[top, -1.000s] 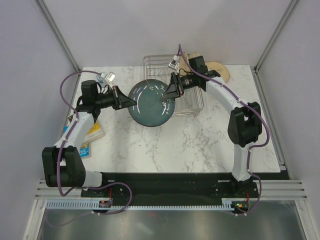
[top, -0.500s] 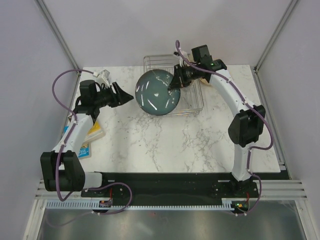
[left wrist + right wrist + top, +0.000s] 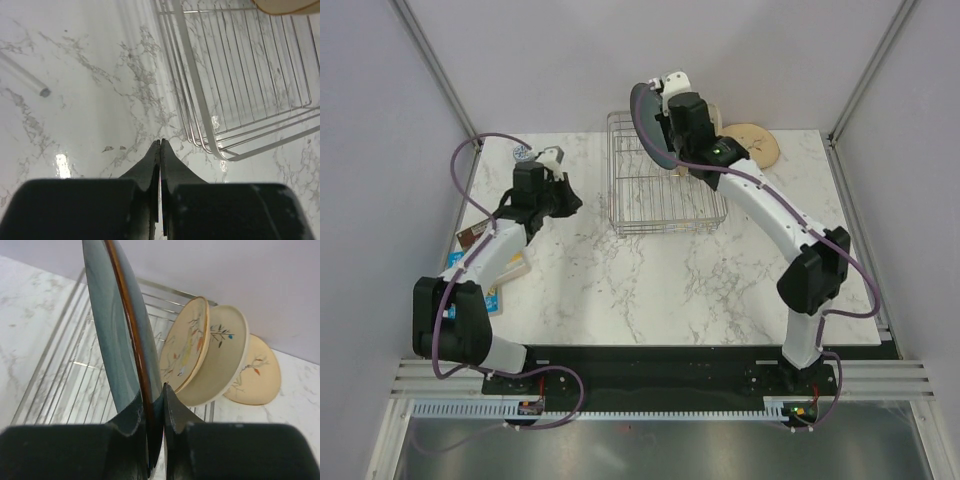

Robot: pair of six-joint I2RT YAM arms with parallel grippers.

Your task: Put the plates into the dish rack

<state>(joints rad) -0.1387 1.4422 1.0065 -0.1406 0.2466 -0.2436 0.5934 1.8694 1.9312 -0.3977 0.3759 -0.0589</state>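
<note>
My right gripper moves down with a turn to the rack's empty wires beside the cream plates next and releases, because the teal-grey plate [image 3: 642, 118] hangs crooked above the rack.
My right gripper [image 3: 152, 390] is shut on the rim of the dark teal-grey plate [image 3: 117, 325]. It holds the plate on edge above the back left of the silver wire dish rack [image 3: 665, 185]; in the top view the plate [image 3: 642, 118] is a thin dark arc. Two cream plates [image 3: 186, 345] [image 3: 222, 357] lean upright at the rack's far right end. A third cream plate with sprigs [image 3: 256, 372] lies to the right of them, seen from above as well [image 3: 752, 143]. No light-blue face shows. My left gripper [image 3: 161, 143] is shut and empty, low over the table left of the rack [image 3: 240, 95].
A tan box and a blue booklet [image 3: 488, 275] lie at the table's left edge under my left arm. A clear rod [image 3: 22, 75] lies on the marble to the left of my left gripper. Grey walls stand close behind the rack.
My left gripper let go of the teal plate, drew back left and shut. My right gripper raised the plate and turned it from flat to on edge above the rack's back.
</note>
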